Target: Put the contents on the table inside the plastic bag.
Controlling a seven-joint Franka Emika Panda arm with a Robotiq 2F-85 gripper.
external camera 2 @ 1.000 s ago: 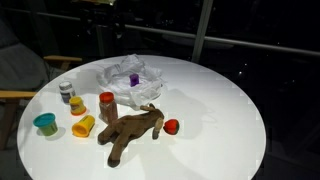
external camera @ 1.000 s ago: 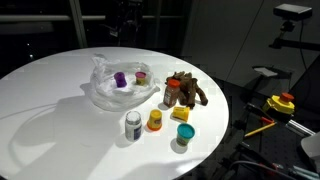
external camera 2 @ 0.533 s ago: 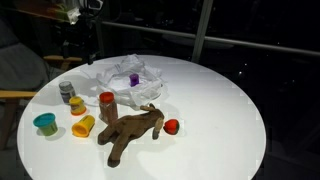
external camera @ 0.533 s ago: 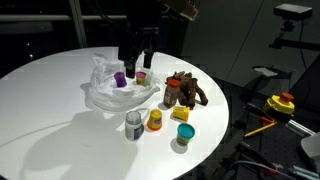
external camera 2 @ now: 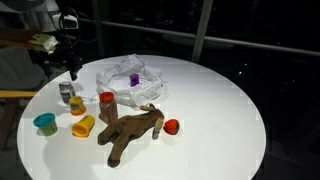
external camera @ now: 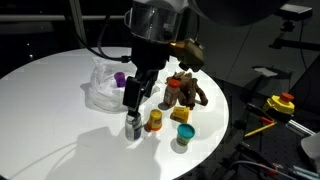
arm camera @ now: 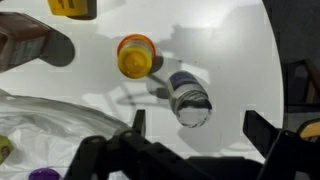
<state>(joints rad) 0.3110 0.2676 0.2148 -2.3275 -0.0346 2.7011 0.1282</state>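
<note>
The jar stands upright below my gripper's open fingers, still outside the bag point(external camera: 108, 88), so next I will lower my gripper straight down and close it around the grey-lidded jar's top point(external camera: 133, 118).
The clear plastic bag point(external camera: 108, 88) lies on the round white table point(external camera: 50, 110) and holds a purple item point(external camera 2: 134, 78); the bag also shows in an exterior view point(external camera 2: 128, 80) and in the wrist view point(arm camera: 40, 125). Outside it lie a grey-lidded jar point(external camera: 133, 126) point(external camera 2: 66, 91) point(arm camera: 190, 100), a yellow bottle point(external camera: 155, 120) point(external camera 2: 83, 126) point(arm camera: 135, 55), a teal cup point(external camera: 184, 133) point(external camera 2: 45, 123), an orange-lidded jar point(external camera 2: 106, 102), a brown plush toy point(external camera: 186, 90) point(external camera 2: 130, 133) and a red ball point(external camera 2: 171, 126). My gripper point(external camera: 133, 96) point(external camera 2: 70, 68) point(arm camera: 200, 128) is open and empty, hovering above the grey-lidded jar.
The table edge point(external camera 2: 30, 100) runs close to the jar and the teal cup. Yellow and red gear point(external camera: 280, 105) stands off the table on a dark stand. A chair point(external camera 2: 15, 70) is beside the table.
The arm has come from the far side of the table, over the bag, down to just above the grey-lidded jar. The objects have not moved.
</note>
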